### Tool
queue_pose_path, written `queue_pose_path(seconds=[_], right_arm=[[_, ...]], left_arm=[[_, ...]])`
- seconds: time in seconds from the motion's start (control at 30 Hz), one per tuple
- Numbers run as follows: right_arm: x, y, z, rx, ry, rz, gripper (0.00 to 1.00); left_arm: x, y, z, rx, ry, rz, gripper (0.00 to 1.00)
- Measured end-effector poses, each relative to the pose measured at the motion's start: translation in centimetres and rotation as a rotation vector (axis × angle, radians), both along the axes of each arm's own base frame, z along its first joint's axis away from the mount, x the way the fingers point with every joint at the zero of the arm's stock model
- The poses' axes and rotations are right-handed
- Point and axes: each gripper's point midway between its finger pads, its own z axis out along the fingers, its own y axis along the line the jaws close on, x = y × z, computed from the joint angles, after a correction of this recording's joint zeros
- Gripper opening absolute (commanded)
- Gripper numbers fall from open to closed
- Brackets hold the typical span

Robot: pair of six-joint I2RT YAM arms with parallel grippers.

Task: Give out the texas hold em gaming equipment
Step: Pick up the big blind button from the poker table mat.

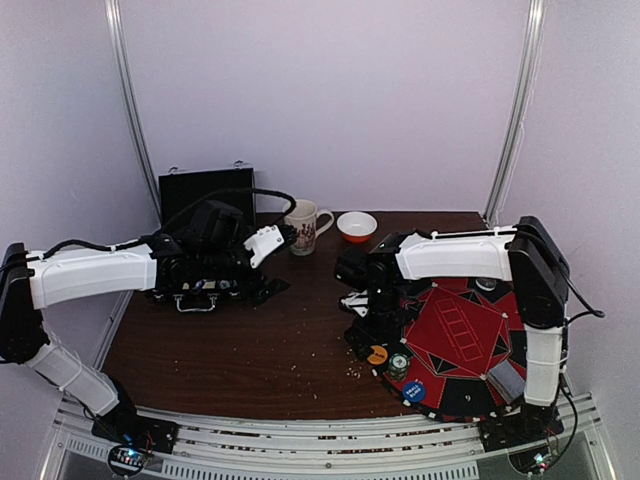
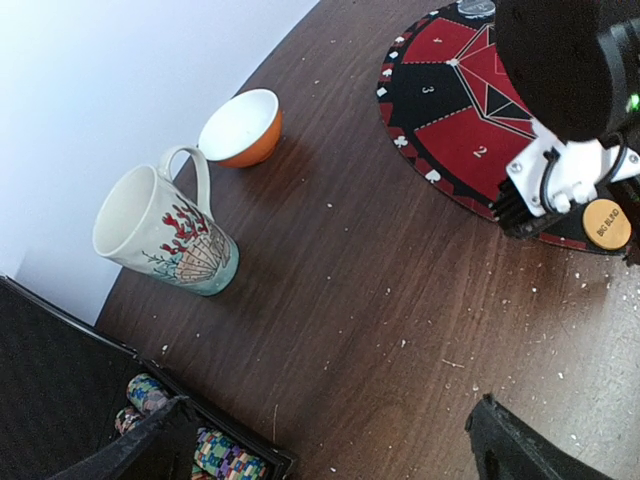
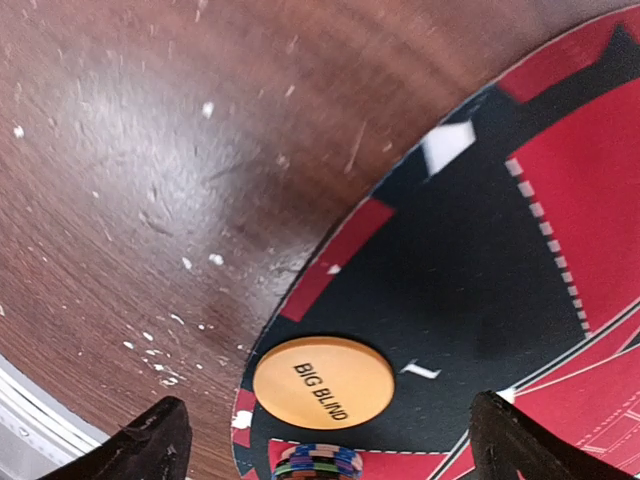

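Observation:
My right gripper needs to move down over the orange disc [image 1: 377, 354], and then it should close on the opposite edges of the disc.
An orange "BIG BLIND" disc [image 3: 322, 382] lies flat at the left rim of the red-and-black poker mat [image 3: 470, 270]. A multicoloured chip stack [image 3: 318, 462] sits just beside it. My right gripper [image 3: 335, 445] hangs open above the disc, a finger to each side, holding nothing. From above, the orange disc [image 1: 377, 354], a green-white stack [image 1: 398, 366], a blue disc [image 1: 414, 392] and a grey deck [image 1: 505, 380] line the mat's near rim under the right gripper [image 1: 375, 325]. My left gripper [image 2: 330, 450] is open and empty over bare table beside the chip case [image 2: 215, 450].
A patterned mug [image 2: 165, 235] and an orange-and-white bowl [image 2: 242, 128] stand at the back of the table. The open black case [image 1: 205, 190] sits back left under the left arm. White crumbs dot the dark wood. The mat [image 1: 460, 340] overhangs the near right edge.

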Motion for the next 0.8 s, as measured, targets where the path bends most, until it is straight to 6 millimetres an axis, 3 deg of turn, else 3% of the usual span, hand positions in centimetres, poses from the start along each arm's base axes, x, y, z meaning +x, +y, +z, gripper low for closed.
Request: queue_pose_path(seconds=[0.4,0.53,0.8], right_arm=[[-2.2,0.2,-2.4,-0.096,0.064,0.044,0.64],[-2.3,0.2,-2.4,-0.110,0.053,0.041,0.59],[-2.6,0.5,-2.4,-0.113,0.049,0.031,0.38]], left_arm=[[0.1,0.2,0.0,0.006,-0.004,0.009,0.98],[0.2,0.2,0.0,0.008,-0.006,0.013,0.98],[0.2,0.2,0.0,0.008,-0.006,0.014,0.98]])
